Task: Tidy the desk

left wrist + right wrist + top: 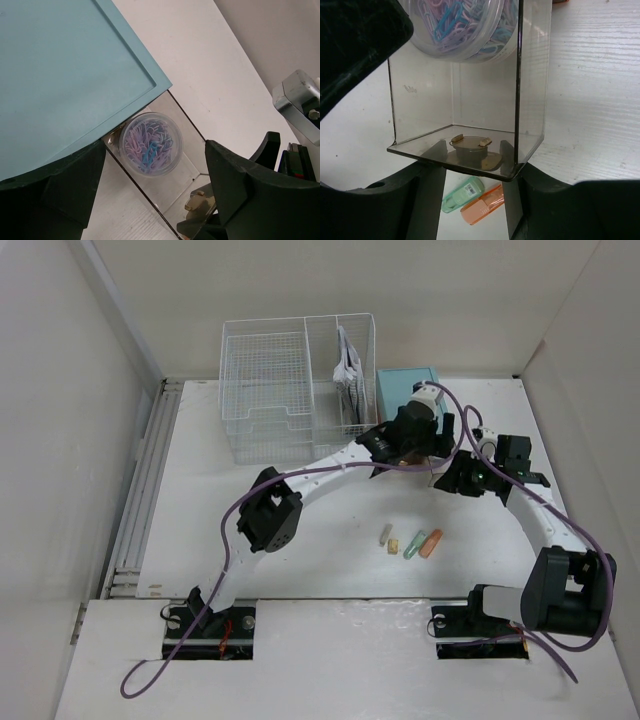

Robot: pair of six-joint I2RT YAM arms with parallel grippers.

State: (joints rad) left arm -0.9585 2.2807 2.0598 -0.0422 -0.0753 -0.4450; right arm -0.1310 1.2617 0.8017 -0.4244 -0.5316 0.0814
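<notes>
The gray stick (386, 534) lies back and below, and the tub already sits in the drawer, so my left gripper swings back and lowers onto it next.
The teal drawer box (405, 380) stands at the back of the white desk (200, 490). Its clear drawer (530, 75) is pulled out, and a round clear tub of paper clips (150, 142) sits inside it. My right gripper (472, 170) is shut on the brass drawer knob (471, 147) at the drawer's front. My left gripper (155, 200) hangs open just above the drawer, holding nothing, with the tub below and between its fingers. In the top view the left gripper (415, 440) hides the drawer, and the right gripper (450, 475) is close beside it.
A white wire-mesh rack (270, 380) stands left of the teal box, with a cloth in its right compartment. Two highlighters, a grey bar and a small yellowish block lie in a row in front of the drawer, the highlighters a green one (462, 195) and an orange one (482, 205).
</notes>
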